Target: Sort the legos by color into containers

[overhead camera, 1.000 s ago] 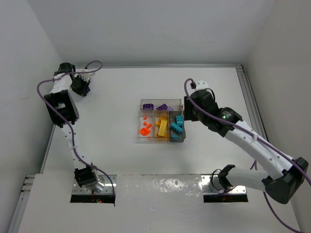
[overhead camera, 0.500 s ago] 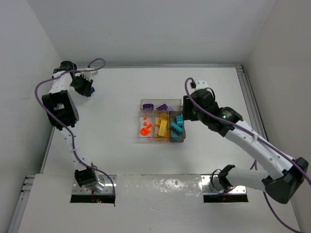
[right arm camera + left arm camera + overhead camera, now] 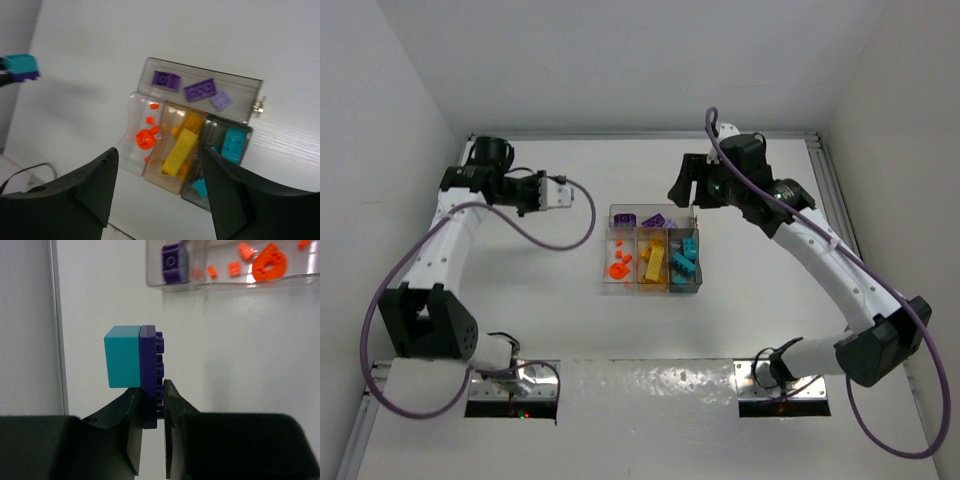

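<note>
My left gripper next moves across and down to release over the long bin [image 3: 631,215] [image 3: 176,265], which lies below it and to its right in the top view.
My left gripper [image 3: 152,390] is shut on a dark purple lego [image 3: 148,371] with a teal lego [image 3: 122,356] stuck to its flat side. It hovers left of the clear tray of containers [image 3: 654,207], as the top view shows for the left gripper [image 3: 560,193]. The long bin holds purple legos [image 3: 200,90]. The three side bins hold orange [image 3: 145,139], yellow [image 3: 181,151] and teal legos [image 3: 234,144]. My right gripper [image 3: 158,150] is open and holds nothing, high over the tray's [image 3: 240,100] far right side. In the top view the right gripper [image 3: 682,190] is behind the tray.
White walls close the table in at the back and on both sides. A metal rail [image 3: 830,190] runs along the right edge. A purple cable [image 3: 582,215] loops from the left wrist near the tray's left corner.
My left arm has swung from the far left corner to the right, toward the tray. My right gripper has lifted from the teal bin to behind the tray and opened wider.
</note>
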Controlling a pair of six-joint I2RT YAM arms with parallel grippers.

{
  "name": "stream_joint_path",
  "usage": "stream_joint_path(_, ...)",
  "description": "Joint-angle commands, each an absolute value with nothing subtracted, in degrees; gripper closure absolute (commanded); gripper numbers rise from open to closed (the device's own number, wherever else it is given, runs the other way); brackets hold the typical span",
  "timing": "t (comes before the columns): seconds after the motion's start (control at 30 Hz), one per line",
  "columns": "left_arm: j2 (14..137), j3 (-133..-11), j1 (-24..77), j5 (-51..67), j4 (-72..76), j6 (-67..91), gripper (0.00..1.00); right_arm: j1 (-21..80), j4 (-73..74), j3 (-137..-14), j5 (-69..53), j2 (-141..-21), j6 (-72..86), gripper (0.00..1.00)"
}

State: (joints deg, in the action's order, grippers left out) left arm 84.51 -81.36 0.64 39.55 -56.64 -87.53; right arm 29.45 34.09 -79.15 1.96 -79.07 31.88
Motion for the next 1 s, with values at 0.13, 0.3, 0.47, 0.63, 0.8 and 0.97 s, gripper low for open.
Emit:
stream_joint_path(0.13,69.81,-68.30,10.80,47.90,-53.44,-94.31,1.00,32.15,14.34,-70.41,-18.43,-73.21,35.15,0.30)
stream_joint_path(0.3,62.94,-60.56,16.69,46.15,-44.22,-84.48,1.00,37.78,9.32,-68.29,-18.19,-75.49,37.17,0.28)
stream_joint_path(0.47,62.40,-60.73,17.93,45.27,-44.47,-82.71,1.00,40.25,4.58,-68.47,-19.60,-79.10,40.24,0.25)
stream_joint_path(0.63,62.31,-61.17,18.10,44.65,-44.74,-82.79,1.00,41.31,0.71,-69.60,-23.46,-82.87,43.50,0.25)
stream_joint_path(0.8,62.05,-61.78,18.02,46.93,-45.88,-82.97,1.00,42.71,1.67,-70.23,-22.24,-84.20,43.50,0.27)
stream_joint_path(0.97,61.96,-61.61,18.11,48.25,-46.32,-82.71,1.00,42.80,1.93,-70.66,-21.36,-85.95,44.64,0.34)
